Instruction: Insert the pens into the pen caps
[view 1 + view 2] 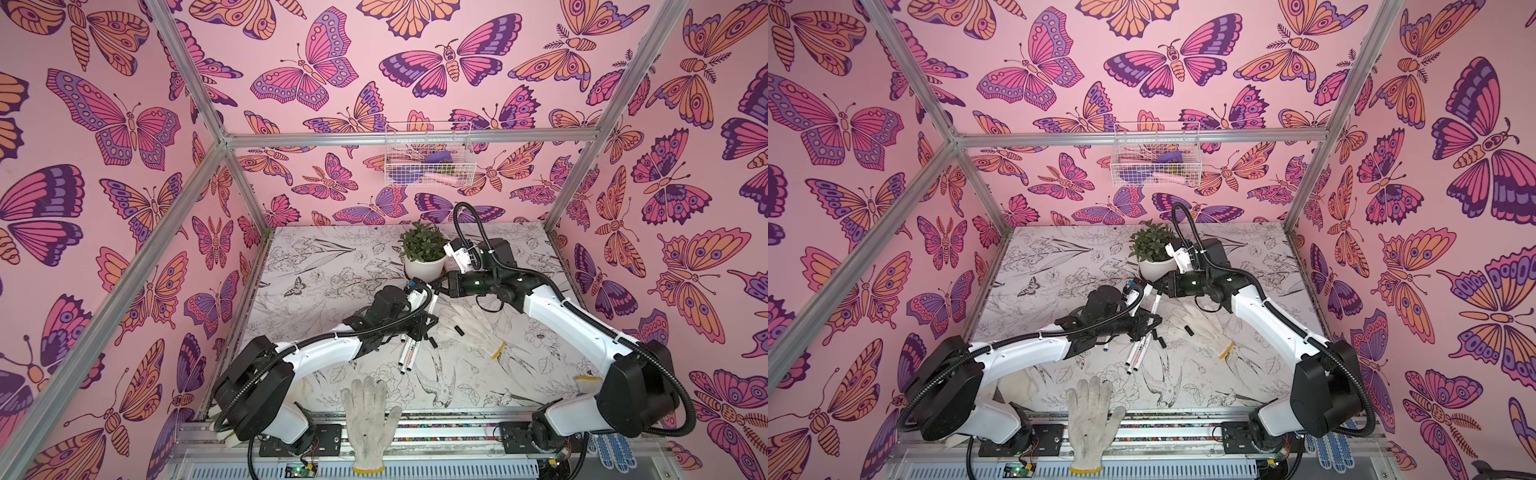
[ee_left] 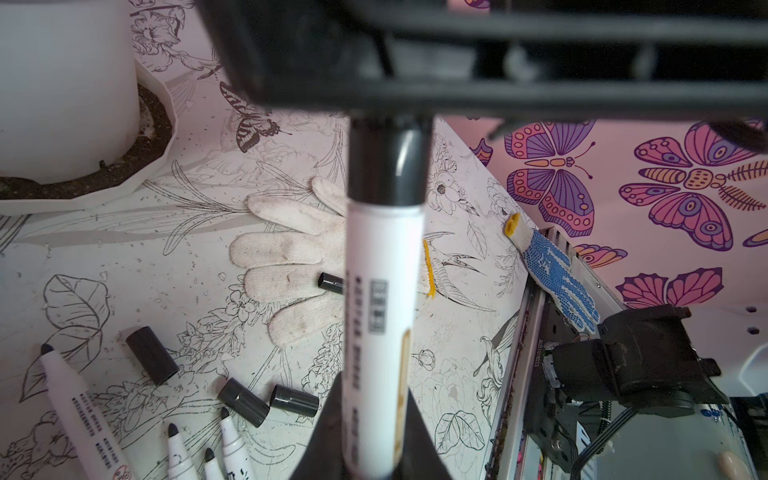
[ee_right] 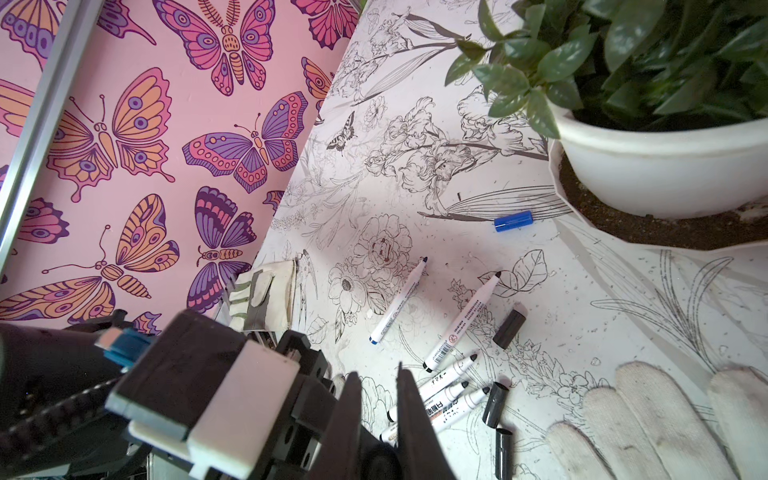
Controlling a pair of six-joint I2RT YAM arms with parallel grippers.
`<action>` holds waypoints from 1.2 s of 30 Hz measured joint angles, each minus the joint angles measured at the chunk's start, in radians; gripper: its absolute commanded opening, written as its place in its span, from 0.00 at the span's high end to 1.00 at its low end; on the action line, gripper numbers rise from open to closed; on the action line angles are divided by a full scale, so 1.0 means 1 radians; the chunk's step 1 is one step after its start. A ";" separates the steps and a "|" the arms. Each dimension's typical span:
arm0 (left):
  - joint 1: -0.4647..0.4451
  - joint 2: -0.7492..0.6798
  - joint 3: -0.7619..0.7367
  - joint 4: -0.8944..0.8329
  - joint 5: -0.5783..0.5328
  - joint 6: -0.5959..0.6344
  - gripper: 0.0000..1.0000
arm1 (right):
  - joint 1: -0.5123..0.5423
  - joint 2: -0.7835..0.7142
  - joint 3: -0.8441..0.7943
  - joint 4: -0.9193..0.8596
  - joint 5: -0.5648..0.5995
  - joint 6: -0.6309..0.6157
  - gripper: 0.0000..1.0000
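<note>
My left gripper moves the capped pen it holds outward and down next, to release it on bare tabletop (image 1: 398,276) beside the white pot.
My left gripper (image 2: 374,457) is shut on the white barrel of a pen (image 2: 384,291), held above the table. A black pen cap (image 2: 388,162) sits on that pen's far end, and my right gripper (image 3: 376,374) is shut on the cap, seen end-on as a dark round shape (image 3: 380,457) between its jaws. In both top views the two grippers (image 1: 428,320) (image 1: 439,286) meet at this pen (image 1: 433,301) (image 1: 1156,301) mid-table. Several uncapped pens (image 3: 449,376) (image 1: 409,353) lie loose below. Black caps (image 2: 151,355) (image 3: 510,328) and a blue cap (image 3: 513,221) lie around them.
A white pot with a green plant (image 1: 424,257) stands just behind the grippers. A white glove (image 1: 473,328) lies right of the pens with a black cap (image 1: 459,331) on it. Another glove (image 1: 368,419) hangs over the front edge. A wire basket (image 1: 428,153) hangs on the back wall.
</note>
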 measured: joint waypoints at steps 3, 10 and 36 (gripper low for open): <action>0.004 -0.010 -0.018 0.034 0.004 0.006 1.00 | -0.002 -0.003 0.008 0.002 -0.013 0.022 1.00; 0.005 -0.024 -0.043 0.094 0.024 0.019 1.00 | -0.014 -0.014 0.010 0.033 -0.079 0.094 0.92; 0.228 0.062 -0.161 0.182 -0.090 -0.083 1.00 | -0.127 -0.184 -0.105 0.125 0.119 0.315 0.42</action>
